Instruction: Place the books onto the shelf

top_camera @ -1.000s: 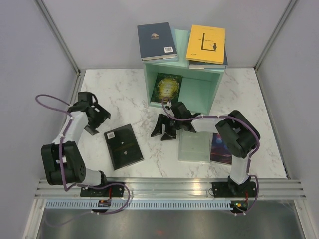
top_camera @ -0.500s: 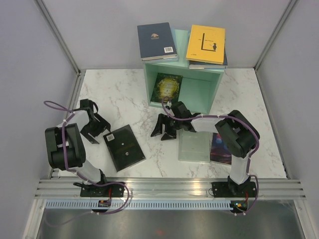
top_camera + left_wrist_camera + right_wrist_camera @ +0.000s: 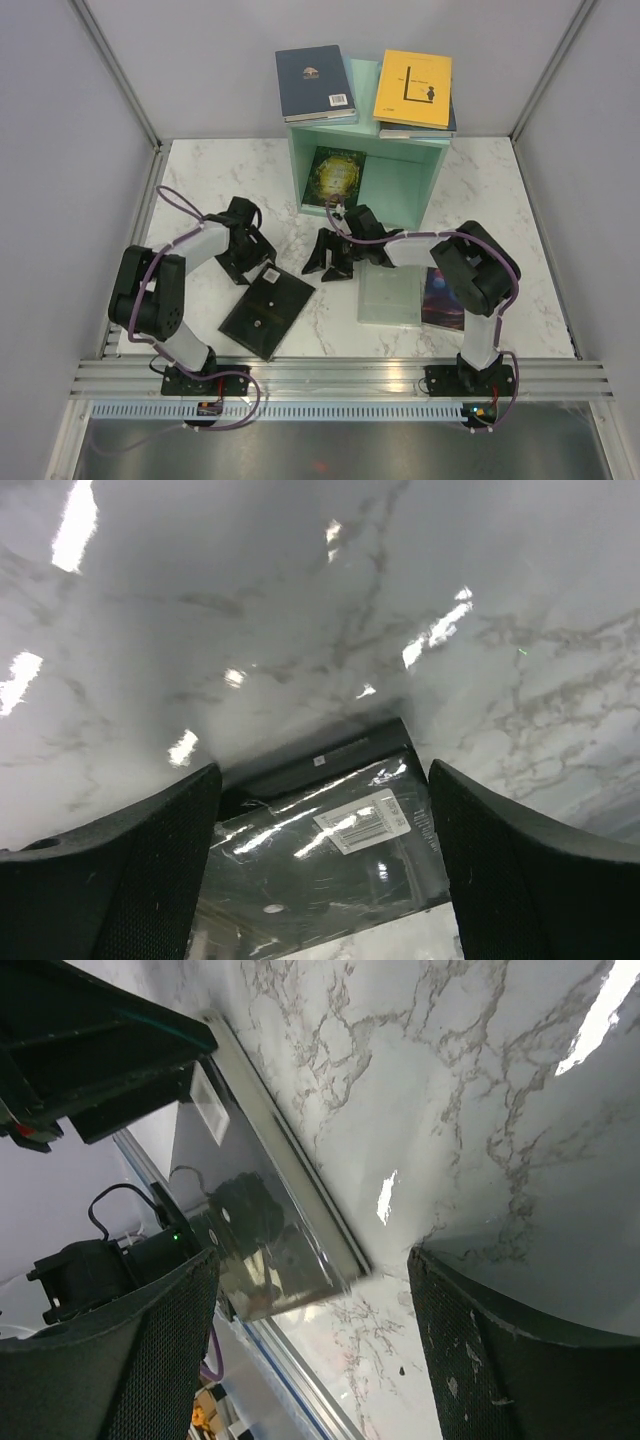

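Next I need to move my right gripper back and to the left in the top view onto the black book's long edge facing the green book [image 3: 390,293], because it is clear.
The mint-green shelf [image 3: 400,185] stands at the back. A navy book [image 3: 315,83] and a yellow book [image 3: 413,88] lie on its top, and a dark book with a gold glow [image 3: 335,177] leans inside it. On the table a black book [image 3: 267,311] lies askew. My left gripper [image 3: 250,262] is open at its far corner; in the left wrist view the left gripper [image 3: 320,770] has the book's barcode end [image 3: 360,825] between its fingers. My right gripper [image 3: 330,262] is open and empty, low over the marble. A pale green book [image 3: 390,293] lies beside a dark galaxy book [image 3: 444,298].
Grey walls close in the white marble table [image 3: 250,180] on three sides. A metal rail [image 3: 340,380] runs along the near edge by the arm bases. The right wrist view shows the black book [image 3: 270,1230] and the left arm's parts beyond it.
My left arm has swung from the left wall toward the middle. The black book has turned and slid toward the right and the front. The right arm has stayed still.
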Available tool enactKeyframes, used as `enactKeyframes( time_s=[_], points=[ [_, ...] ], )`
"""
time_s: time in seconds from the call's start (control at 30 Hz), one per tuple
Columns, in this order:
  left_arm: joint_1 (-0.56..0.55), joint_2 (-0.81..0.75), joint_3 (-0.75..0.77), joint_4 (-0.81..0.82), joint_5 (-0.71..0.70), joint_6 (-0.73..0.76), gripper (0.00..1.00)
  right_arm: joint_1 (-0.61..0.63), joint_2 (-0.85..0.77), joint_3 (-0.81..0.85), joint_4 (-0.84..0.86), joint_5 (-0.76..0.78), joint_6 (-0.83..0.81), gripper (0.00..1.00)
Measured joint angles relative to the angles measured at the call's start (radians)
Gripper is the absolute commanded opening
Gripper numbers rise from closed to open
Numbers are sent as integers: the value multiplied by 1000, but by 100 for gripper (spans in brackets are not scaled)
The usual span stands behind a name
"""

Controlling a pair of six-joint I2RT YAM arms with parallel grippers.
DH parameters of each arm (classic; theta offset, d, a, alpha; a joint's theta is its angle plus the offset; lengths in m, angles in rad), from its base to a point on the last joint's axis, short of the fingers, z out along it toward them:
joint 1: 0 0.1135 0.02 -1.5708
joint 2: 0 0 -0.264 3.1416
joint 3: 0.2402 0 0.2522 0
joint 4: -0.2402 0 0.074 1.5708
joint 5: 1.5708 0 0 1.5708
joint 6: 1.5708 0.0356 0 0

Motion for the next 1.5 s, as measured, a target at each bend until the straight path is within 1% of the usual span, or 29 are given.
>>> enactKeyframes(
  time_s=[0.13,0.23,0.37,0.47,0.57,0.67,0.77,0.83,0.97,1.1,1.17,1.33,1.43,1.5],
  points=[
    [-80,23,24,1,33,-70,87,-5,-17,-50,63,-13,8,80],
    [-99,25,28,1,46,-77,88,-5,-78,-146,103,-16,30,80],
    [-82,25,36,-34,37,-54,88,-5,-194,-281,105,6,65,81],
    [-45,18,36,-64,19,-11,88,-5,-258,-343,92,31,82,81],
    [-12,-5,26,-85,-3,27,88,0,-307,-403,114,50,115,82],
    [0,-35,3,-93,-11,47,88,27,-315,-435,171,68,162,81],
    [-2,-58,-22,-92,-6,52,88,93,-292,-443,235,93,220,81],
    [-2,-73,-39,-89,5,52,88,159,-254,-438,304,105,269,81],
    [-2,-99,-77,-63,35,52,88,287,-142,-412,480,132,392,81],
    [-2,-127,-132,-7,92,57,87,382,3,-364,686,153,527,81],
    [7,-148,-158,29,107,69,87,413,69,-355,810,161,582,80],
    [24,-199,-230,104,162,90,87,449,165,-361,1050,311,626,80],
    [21,-217,-270,177,268,90,87,450,178,-368,1106,391,654,77],
    [26,-237,-298,221,300,89,87,449,166,-378,1096,419,664,69]
  ],
)
